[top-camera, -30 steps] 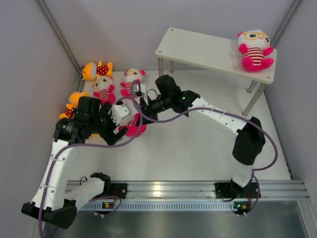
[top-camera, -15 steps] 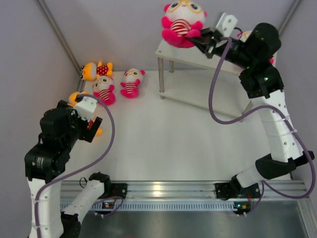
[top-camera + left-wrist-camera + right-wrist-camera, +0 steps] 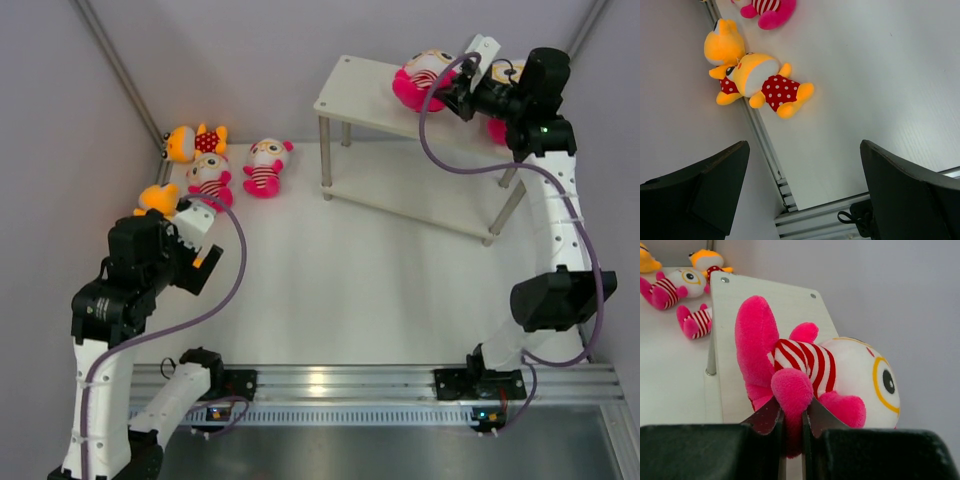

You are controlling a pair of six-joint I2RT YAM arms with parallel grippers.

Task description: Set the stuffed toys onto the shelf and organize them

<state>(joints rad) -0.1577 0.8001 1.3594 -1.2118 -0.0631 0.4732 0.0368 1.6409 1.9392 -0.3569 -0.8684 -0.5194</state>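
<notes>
The striped toy is already over the shelf's top board. My right gripper eases down and toward the second pink toy next, then releases the striped toy's leg there.
My right gripper (image 3: 448, 92) is shut on a leg of a pink stuffed toy (image 3: 422, 78) with a striped body and yellow glasses (image 3: 810, 367). The toy lies on its back on the shelf's top board (image 3: 365, 95), near the back edge. A second pink toy (image 3: 497, 130) on that board is mostly hidden behind my right arm. My left gripper (image 3: 203, 255) is open and empty (image 3: 804, 145) above the table's left side. Two orange toys (image 3: 767, 85) (image 3: 722, 46) lie below it. On the table at the back left lie another orange toy (image 3: 190, 142) and two pink toys (image 3: 210, 180) (image 3: 265, 165).
The shelf's lower board (image 3: 420, 190) is bare. Grey walls close in the left, back and right sides. A metal rail (image 3: 380, 385) with the arm bases runs along the near edge. A wall rail (image 3: 762, 142) runs beside the orange toys.
My right gripper carried the pink toy from mid-table up and then down to the right onto the shelf's top board. My left arm pulled back to the left and its gripper is empty.
</notes>
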